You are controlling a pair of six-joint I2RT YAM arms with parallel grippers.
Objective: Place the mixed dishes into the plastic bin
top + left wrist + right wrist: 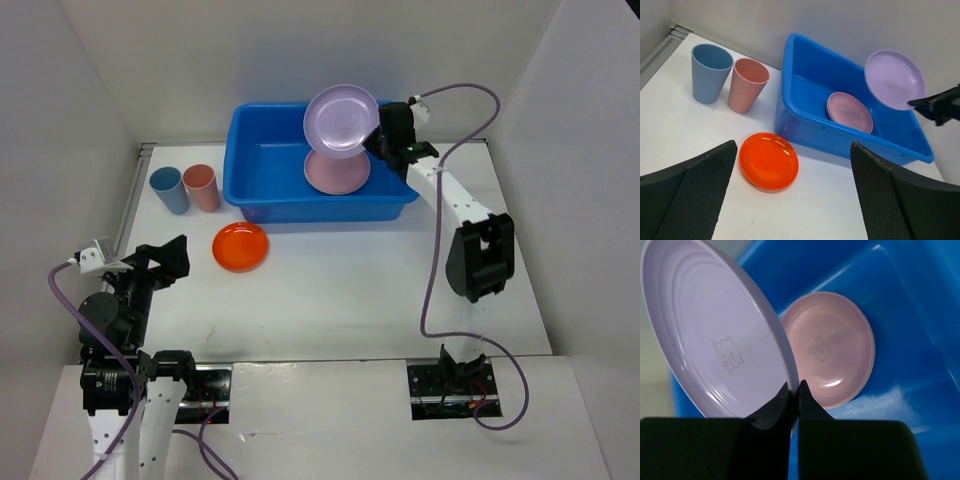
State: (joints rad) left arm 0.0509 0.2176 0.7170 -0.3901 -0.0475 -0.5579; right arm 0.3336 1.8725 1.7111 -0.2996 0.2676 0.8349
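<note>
The pink plate (337, 172) below is already on top of a stack in the bin (262, 180). My right gripper should next lower the lavender plate onto it and release the lavender plate's rim.
My right gripper (376, 137) is shut on the rim of the lavender plate (340, 119), holding it tilted on edge above the blue plastic bin (262, 180); the plate also shows in the right wrist view (715, 335). A pink plate (337, 172) lies inside the bin on top of another plate. The orange plate (240, 246) lies on the table in front of the bin. The blue cup (168, 189) and salmon-pink cup (202, 186) stand upright left of the bin. My left gripper (160, 260) is open and empty, near the orange plate (768, 160). The yellow plate is hidden.
White walls enclose the table on the left, back and right. A metal rail (132, 195) runs along the left wall beside the cups. The right arm's cable (440, 180) loops over the right side of the table.
</note>
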